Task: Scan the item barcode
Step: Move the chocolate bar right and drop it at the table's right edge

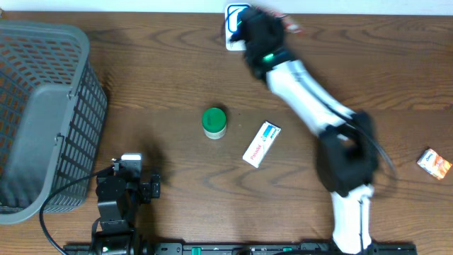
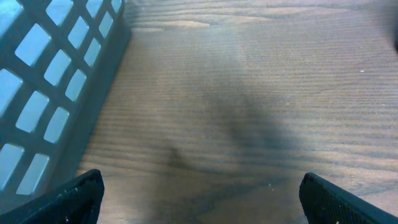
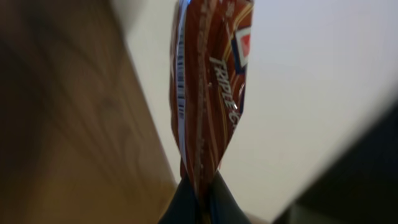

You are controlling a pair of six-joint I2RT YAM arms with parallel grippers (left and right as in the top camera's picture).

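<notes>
I need to swing my right gripper back to its right in the overhead view next and let go of the snack packet [image 1: 289, 27] on clear wood next to the orange packet.
My right gripper [image 1: 260, 30] reaches to the table's far edge and is shut on a red-brown snack packet [image 3: 208, 93]. In the right wrist view the packet stands upright out of the pinched fingertips [image 3: 186, 202], printed lettering facing right, with a pale blurred surface behind it. Only a red sliver of the packet [image 1: 289, 27] shows from overhead. A white device with a blue mark [image 1: 233, 20], partly hidden by the gripper, lies just left of it. My left gripper [image 2: 202, 199] hangs open over bare wood by the basket, nothing between its fingers [image 2: 74, 199].
A grey mesh basket [image 1: 42, 113] fills the left side, and its wall [image 2: 56, 93] is close to my left gripper. A green-lidded jar [image 1: 214, 122] and a white box [image 1: 261, 144] lie mid-table. An orange packet [image 1: 434, 163] lies at the right edge.
</notes>
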